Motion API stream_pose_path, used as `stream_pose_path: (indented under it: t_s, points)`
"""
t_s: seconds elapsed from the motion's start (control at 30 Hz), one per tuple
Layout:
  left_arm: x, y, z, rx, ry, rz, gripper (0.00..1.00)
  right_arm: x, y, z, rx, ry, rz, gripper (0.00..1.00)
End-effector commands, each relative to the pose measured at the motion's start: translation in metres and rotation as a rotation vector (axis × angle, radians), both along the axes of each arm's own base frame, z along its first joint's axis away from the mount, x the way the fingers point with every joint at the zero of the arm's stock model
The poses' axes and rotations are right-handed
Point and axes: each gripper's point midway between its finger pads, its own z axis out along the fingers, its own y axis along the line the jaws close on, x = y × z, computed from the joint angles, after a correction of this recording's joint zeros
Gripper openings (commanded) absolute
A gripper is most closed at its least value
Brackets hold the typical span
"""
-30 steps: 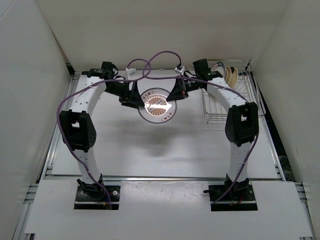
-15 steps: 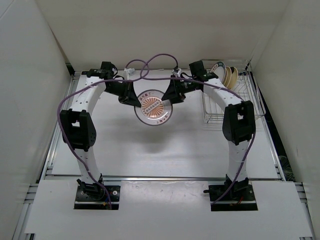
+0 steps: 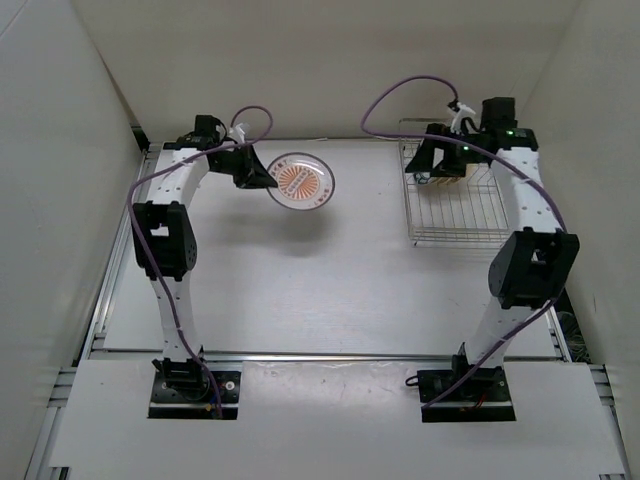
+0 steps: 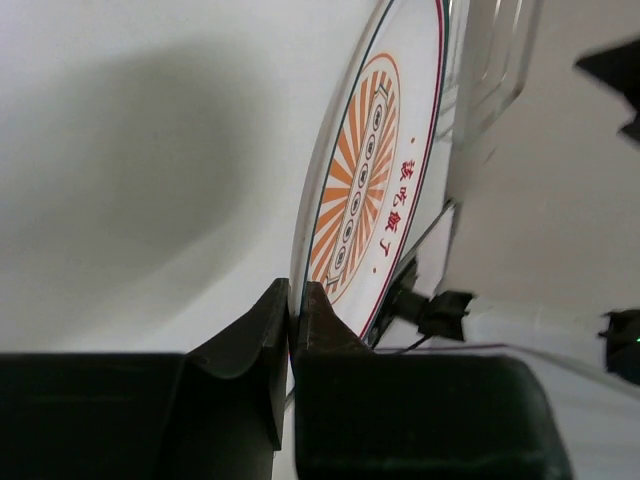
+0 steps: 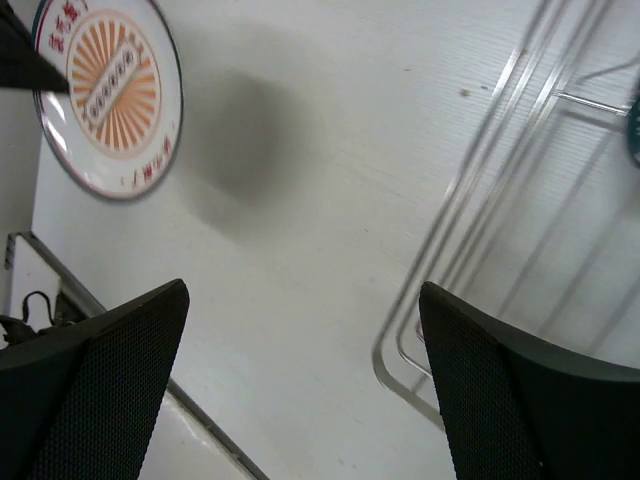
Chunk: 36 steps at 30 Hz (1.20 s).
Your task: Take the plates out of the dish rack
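Note:
My left gripper should go down to the left in the top view and let go of the plate, because bare tabletop by the corner is below it on that side.
A white plate with an orange sunburst centre hangs above the table at the back left. My left gripper is shut on its rim. In the left wrist view the plate stands edge-on, and the fingers pinch its lower rim. My right gripper is open and holds nothing, over the back left corner of the dish rack. The right wrist view shows the rack's wire corner between the wide-apart pads and the plate far off. My right arm hides any other plates in the rack.
White walls close in the table on the left, back and right. A purple cable loops above the right arm. The rack sits against the right wall at the back. A dark teal edge shows at the right border of the right wrist view.
The right gripper let go of the orange-patterned plate, opened wide and swung right to the rack. The left gripper shut on the plate and carried it left and back.

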Motion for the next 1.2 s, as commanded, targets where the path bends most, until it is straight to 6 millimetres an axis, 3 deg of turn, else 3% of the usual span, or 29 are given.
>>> stream_pose_path:
  t_s: [0.0,0.03,0.1,0.13,0.2,0.23,0.27,0.3,0.33,0.37,0.47,0.67,0.77,1.0,1.1,1.13,1.17]
  points:
    - [0.047,0.024,0.046,-0.161,-0.107,0.072,0.10,-0.021,-0.030,0.022,-0.065,-0.056,0.018,0.99]
    - [0.060,0.043,0.044,-0.165,-0.109,0.117,0.10,-0.024,-0.038,0.030,-0.081,-0.088,0.017,0.99]
    - [0.083,0.065,0.040,-0.181,-0.139,0.160,0.10,-0.033,-0.064,0.025,-0.147,-0.073,-0.020,0.99]
    - [0.092,0.090,0.039,-0.195,-0.134,0.211,0.10,-0.037,-0.077,0.027,-0.196,-0.106,-0.008,0.99]
    - [0.108,0.117,0.025,-0.192,-0.137,0.257,0.10,-0.046,-0.094,0.025,-0.251,-0.097,-0.013,0.99]
    - [0.114,0.143,0.020,-0.189,-0.143,0.301,0.10,-0.054,-0.106,0.027,-0.266,-0.090,-0.021,0.99]
    - [0.117,0.156,0.001,-0.186,-0.119,0.321,0.10,-0.059,-0.111,0.025,-0.269,-0.074,-0.024,0.99]
    - [0.119,0.167,-0.004,-0.186,-0.114,0.342,0.10,-0.060,-0.117,0.034,-0.278,-0.087,-0.031,0.99]
    - [0.120,0.179,-0.012,-0.186,-0.101,0.363,0.10,-0.070,-0.125,0.033,-0.277,-0.051,-0.042,0.99]
    - [0.121,0.200,-0.019,-0.181,-0.100,0.396,0.10,-0.073,-0.131,0.035,-0.301,-0.055,-0.034,0.99]
    - [0.123,0.236,-0.043,-0.152,-0.092,0.457,0.10,-0.078,-0.139,0.032,-0.308,-0.017,-0.038,0.99]
    - [0.120,0.259,-0.078,-0.113,-0.031,0.521,0.13,-0.078,-0.131,0.031,-0.273,-0.001,-0.047,0.99]
    - [0.120,0.262,-0.088,-0.084,-0.016,0.537,0.20,-0.077,-0.128,0.031,-0.273,-0.002,-0.038,0.99]
    - [0.118,0.292,-0.116,0.142,0.036,0.661,0.29,-0.074,-0.129,0.040,-0.280,-0.033,-0.068,0.99]
    - [0.113,0.303,-0.125,0.226,0.055,0.690,0.44,-0.075,-0.129,0.037,-0.274,-0.019,-0.073,0.99]
    - [0.108,0.303,-0.126,0.239,0.066,0.685,0.58,-0.073,-0.129,0.038,-0.271,-0.023,-0.081,0.99]
    - [0.104,0.303,-0.124,0.248,0.075,0.690,0.63,-0.073,-0.129,0.038,-0.271,-0.023,-0.081,0.99]
